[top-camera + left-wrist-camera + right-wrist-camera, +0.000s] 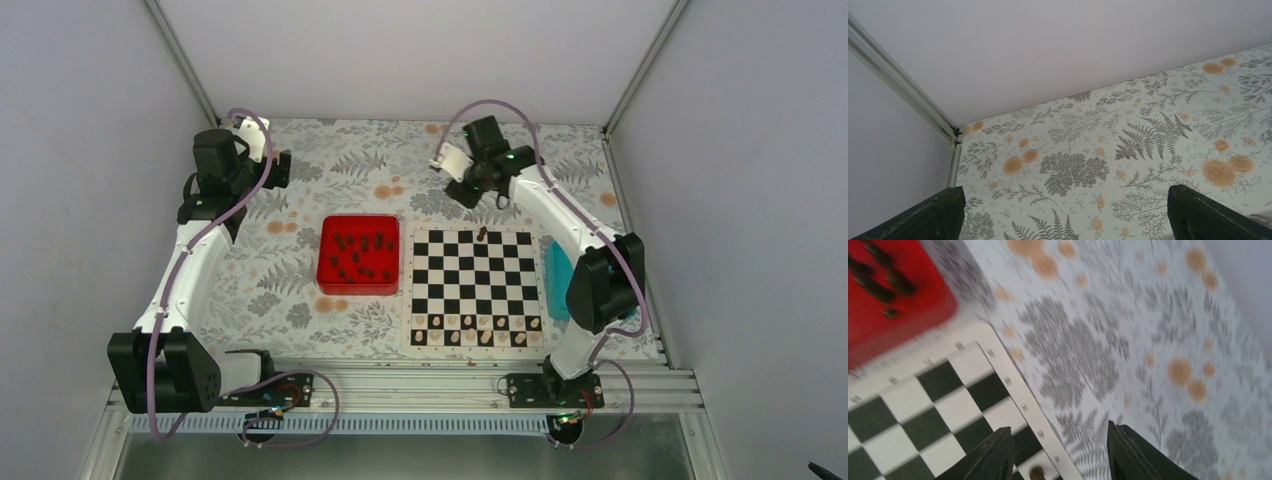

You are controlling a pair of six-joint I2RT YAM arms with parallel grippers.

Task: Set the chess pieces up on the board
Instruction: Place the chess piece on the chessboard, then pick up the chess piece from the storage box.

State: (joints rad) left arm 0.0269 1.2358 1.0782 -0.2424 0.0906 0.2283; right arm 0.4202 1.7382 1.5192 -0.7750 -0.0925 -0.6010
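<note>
Next, my right gripper swings toward the red tray and down onto a dark chess piece (378, 242) by the tray's far side, as the board's far row is mostly bare.
The board (475, 287) lies mid-table, right of the red tray. One dark chess piece (482, 233) stands on its far row; it also shows at the bottom edge of the right wrist view (1037, 473). Several dark chess pieces (360, 255) lie in the red tray (330, 285), also in the right wrist view (878, 280). My right gripper (497, 198) hovers open and empty over the board's far edge (1018, 385); its jaws stand apart (1060, 452). My left gripper (283, 165) is open and empty at the far left, over bare cloth (1063, 220).
Pale tan pieces (478, 335) line the board's near rows. A teal tray (556, 280) lies right of the board, partly hidden by the right arm. The enclosure walls (1048, 50) stand close behind the left gripper. The right wrist view is motion-blurred.
</note>
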